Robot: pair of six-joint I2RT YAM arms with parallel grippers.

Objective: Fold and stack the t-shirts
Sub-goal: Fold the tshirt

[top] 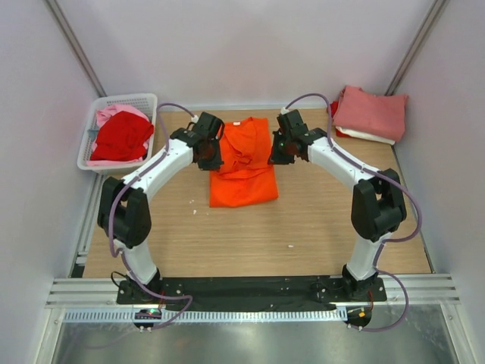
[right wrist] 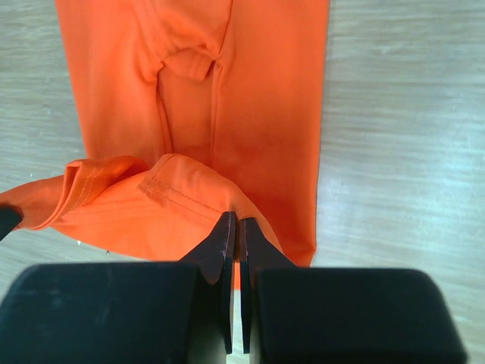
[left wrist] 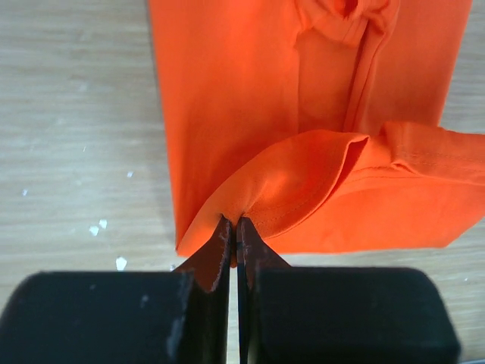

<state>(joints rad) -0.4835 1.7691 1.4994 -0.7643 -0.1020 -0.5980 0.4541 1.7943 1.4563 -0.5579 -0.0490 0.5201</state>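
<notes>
I will next move the pinched hem in my right gripper outward and down onto the shirt's long edge facing the stack [top: 266, 146] [right wrist: 299, 102] and release it, as it is still raised.
A bright orange t-shirt [top: 244, 171] lies lengthways at the table's far middle, its sides folded in. My left gripper [top: 210, 155] is shut on its left hem edge; in the left wrist view the fingertips [left wrist: 234, 222] pinch the lifted orange cloth [left wrist: 318, 174]. My right gripper [top: 277, 152] is shut on the right hem edge; in the right wrist view the fingertips [right wrist: 235, 218] pinch the raised cloth [right wrist: 151, 205]. Both hold the hem end lifted over the shirt's body. Red and pink shirts [top: 121, 136] lie in a basket. Folded salmon-pink, white and red shirts [top: 371, 112] are stacked at the far right.
A white plastic mesh basket [top: 144, 101] stands at the far left corner of the wooden table [top: 250, 243]. Grey walls close in the left, back and right. A metal rail with the arm bases runs along the near edge [top: 250, 292].
</notes>
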